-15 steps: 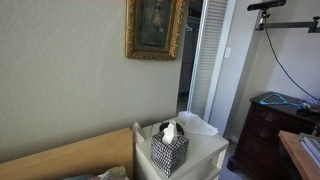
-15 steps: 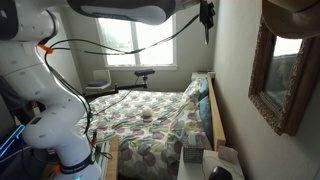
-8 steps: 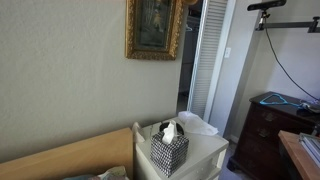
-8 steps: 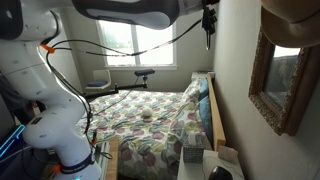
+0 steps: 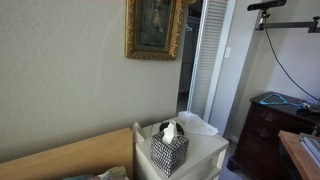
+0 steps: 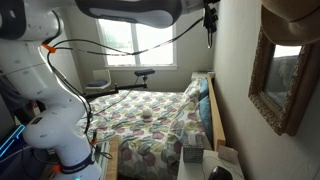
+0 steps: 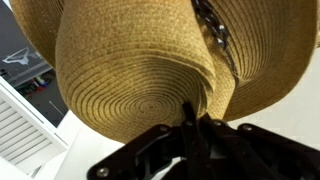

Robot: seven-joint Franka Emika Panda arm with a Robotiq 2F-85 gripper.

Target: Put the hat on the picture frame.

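The tan hat [image 6: 292, 14] is already above the picture frame's upper edge [image 6: 283, 45], so the pinched fold moves slightly toward it in my gripper next and comes free as the fingers open.
The tan woven straw hat [image 7: 140, 70] fills the wrist view, crown towards the camera. My gripper [image 7: 190, 118] is shut on a pinched fold of the crown. In an exterior view the hat [image 6: 292, 14] shows as a tan shape at the top right, right above the upper edge of the ornate gold picture frame [image 6: 278, 82] on the wall. The picture frame [image 5: 154, 30] also hangs on the beige wall in an exterior view, and a small brown edge shows by its top right corner. The gripper itself is hidden in both exterior views.
A black-and-white checkered tissue box [image 5: 169, 150] stands on a white nightstand [image 5: 208, 152] under the frame. A bed with a patterned quilt [image 6: 150, 120], a white louvered door [image 5: 210, 60], a dark dresser [image 5: 268, 128] and the robot base [image 6: 55, 130] are around.
The arm link along the top of an exterior view has shifted slightly. The hat's tan shape sits a little differently above the frame's top. Nothing else has moved.
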